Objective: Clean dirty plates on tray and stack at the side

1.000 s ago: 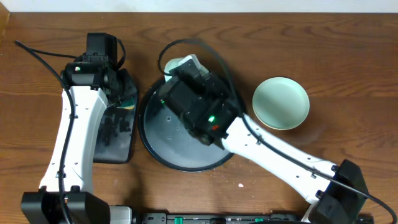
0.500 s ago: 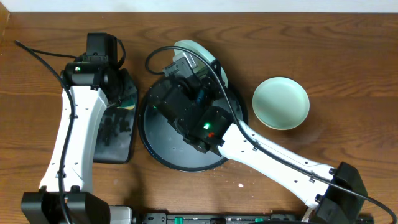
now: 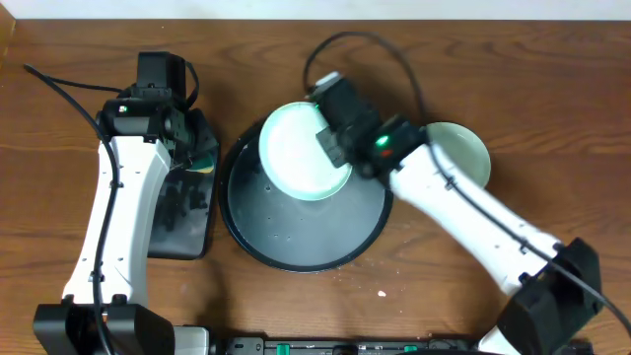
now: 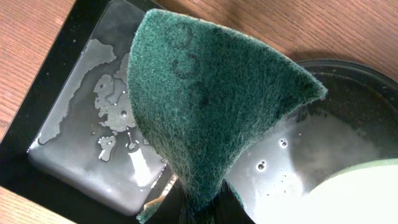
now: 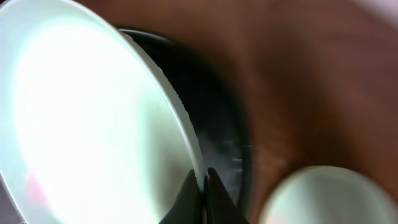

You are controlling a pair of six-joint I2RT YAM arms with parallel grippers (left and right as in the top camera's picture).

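Observation:
The pale plate in my right gripper goes across and down over the other pale plate (image 3: 460, 151) (image 5: 327, 198) next, where my right gripper releases its rim. The other pale plate lies lower than the gripper, to its right in the overhead view.
My right gripper (image 3: 330, 138) is shut on the rim of a light turquoise plate (image 3: 296, 153) and holds it over the far part of the large round black tray (image 3: 296, 242). In the right wrist view the fingertips (image 5: 204, 177) pinch the plate's rim, and the plate (image 5: 81, 112) shows a faint pink smear at lower left. A second pale plate (image 3: 468, 158) lies on the table to the right, also in the right wrist view (image 5: 323, 193). My left gripper (image 4: 199, 211) is shut on a green sponge (image 4: 205, 106). A third plate is not in view.
The black rectangular sponge tray (image 3: 182, 222) lies left of the round tray and holds a film of water (image 4: 81, 106). The round tray's floor (image 4: 323, 137) is wet. The right arm partly covers the pale plate. Cables loop over the table's far side.
The right arm has swung from over the tray's middle to its far right side. The turquoise plate has come out from under it, face up. The left arm has not moved.

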